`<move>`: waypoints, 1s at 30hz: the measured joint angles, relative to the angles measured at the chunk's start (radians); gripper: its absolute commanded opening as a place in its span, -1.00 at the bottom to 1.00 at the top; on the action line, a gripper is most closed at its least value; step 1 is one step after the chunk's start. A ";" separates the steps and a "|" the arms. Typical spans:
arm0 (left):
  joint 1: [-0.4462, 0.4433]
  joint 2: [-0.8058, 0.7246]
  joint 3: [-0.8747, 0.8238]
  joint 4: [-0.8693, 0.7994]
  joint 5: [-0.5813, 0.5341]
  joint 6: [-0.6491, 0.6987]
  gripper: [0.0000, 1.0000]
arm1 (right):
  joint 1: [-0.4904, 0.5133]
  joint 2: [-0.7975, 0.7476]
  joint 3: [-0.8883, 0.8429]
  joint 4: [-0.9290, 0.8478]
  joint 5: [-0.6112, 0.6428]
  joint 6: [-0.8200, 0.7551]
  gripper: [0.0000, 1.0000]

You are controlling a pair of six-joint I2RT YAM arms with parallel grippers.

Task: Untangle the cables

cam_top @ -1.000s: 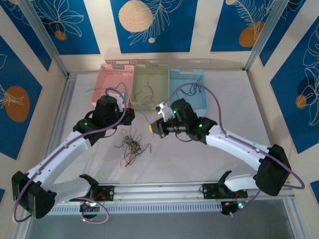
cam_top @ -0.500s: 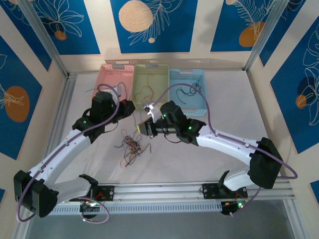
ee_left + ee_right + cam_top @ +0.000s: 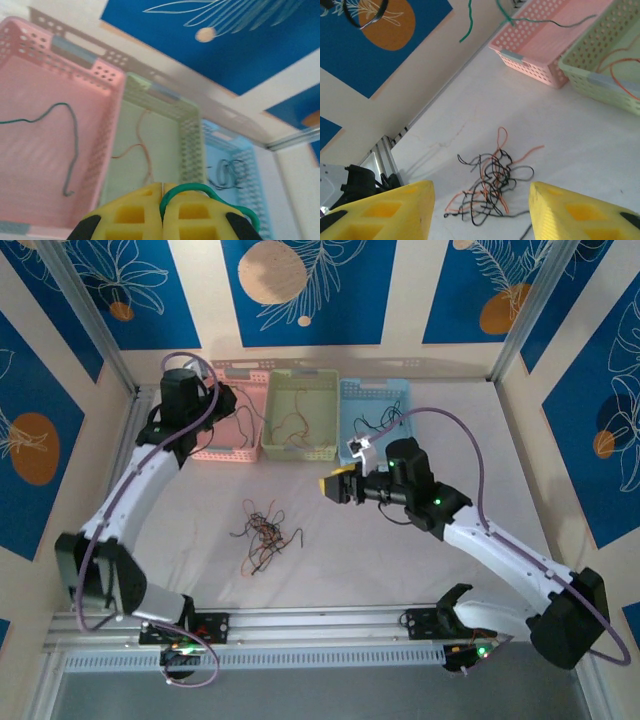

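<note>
I should next lower and tilt my left gripper into the pink basket to release the green cable [image 3: 200, 189] there, as the basket's bottom already has another green cable.
A tangle of thin black and orange-red cables [image 3: 262, 530] lies on the white table, left of centre. It also lies on the table beyond my right gripper [image 3: 481, 190], as a knot of cables [image 3: 492, 185]. That right gripper [image 3: 330, 485] hangs to the right of the tangle, open and holding nothing. My left gripper [image 3: 218, 400] is high over the pink basket [image 3: 205, 448]. In the left wrist view the left gripper [image 3: 163, 186] is shut on a green cable [image 3: 200, 189] that loops over its right finger.
Three baskets stand side by side at the back: pink [image 3: 107, 75], green [image 3: 298, 452] and blue [image 3: 375, 390]. The pink one holds a green wire [image 3: 70, 135], the green one an orange wire [image 3: 295, 425], the blue one black wire [image 3: 375, 420]. Aluminium rails border the table.
My left arm has swung up and back-left from beside the tangle to above the pink basket, still shut on the green cable. My right gripper pulled back to the right and opened.
</note>
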 measured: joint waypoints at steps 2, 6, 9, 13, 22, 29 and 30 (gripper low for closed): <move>0.029 0.091 0.045 -0.011 0.000 0.024 -1.00 | -0.019 -0.024 -0.029 -0.020 -0.008 0.002 0.04; 0.086 0.300 0.200 -0.059 -0.002 0.075 -1.00 | -0.029 -0.054 -0.059 -0.068 -0.008 0.000 0.04; 0.116 0.415 0.297 -0.092 -0.005 0.103 -1.00 | -0.032 -0.078 -0.072 -0.095 -0.007 -0.006 0.04; 0.134 0.529 0.406 -0.129 -0.021 0.140 -1.00 | -0.043 -0.103 -0.085 -0.121 -0.007 -0.010 0.04; 0.138 0.767 0.697 -0.258 -0.029 0.260 -0.08 | -0.050 -0.120 -0.105 -0.163 -0.006 0.005 -0.03; 0.141 0.764 0.706 -0.357 -0.011 0.328 0.53 | -0.050 -0.163 -0.143 -0.184 -0.002 0.017 0.00; 0.142 0.747 0.706 -0.373 -0.011 0.336 0.53 | -0.050 -0.163 -0.146 -0.184 -0.002 0.018 0.00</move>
